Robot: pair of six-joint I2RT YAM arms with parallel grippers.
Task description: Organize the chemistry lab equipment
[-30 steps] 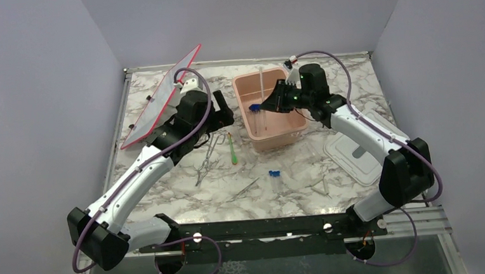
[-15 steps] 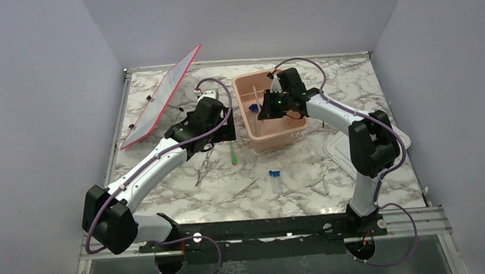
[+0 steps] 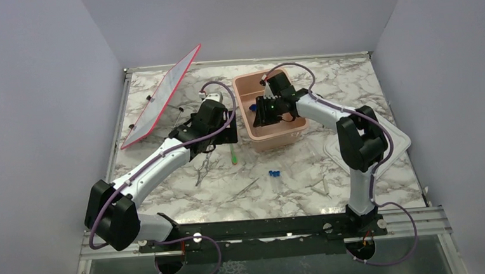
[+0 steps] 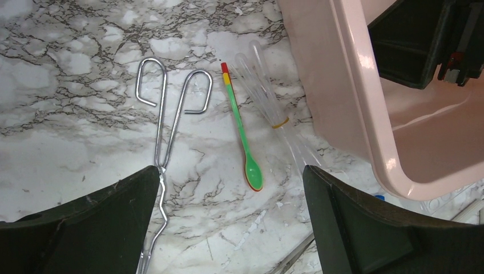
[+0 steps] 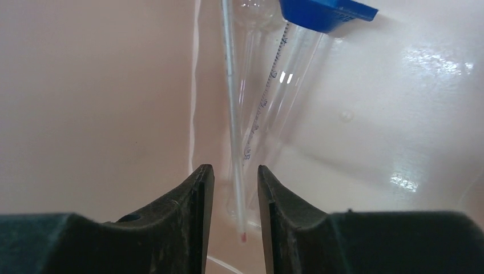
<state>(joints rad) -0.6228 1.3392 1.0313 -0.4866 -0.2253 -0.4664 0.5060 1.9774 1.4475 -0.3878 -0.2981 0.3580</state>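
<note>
I will bring my open left gripper back and down to the metal wire tongs' near end (image 3: 199, 181), as that end lies on bare marble, clear of other things.
My right gripper (image 3: 265, 113) is down inside the pink tub (image 3: 278, 138). Its jaws (image 5: 236, 174) stand apart around a thin white stick with a red tip (image 5: 231, 114), with a gap on both sides. A clear tube with a blue cap (image 5: 285, 97) leans beside the stick. My left gripper (image 4: 231, 217) hangs wide open and empty over the table left of the tub. Below it lie the metal wire tongs (image 4: 165, 123), a green spoon with a yellow and red handle end and clear pipettes (image 4: 268, 97).
A red-edged panel (image 3: 161, 97) leans at the back left. The white lid (image 3: 396, 143) lies right of the tub. A blue-capped tube (image 3: 274, 173), metal tweezers (image 3: 246, 187) and a thin pipette (image 3: 322, 186) lie on the marble nearer the front.
The right gripper went down into the tub and its jaws parted from the thin stick. The left arm came down and now hovers over the tongs and green spoon.
</note>
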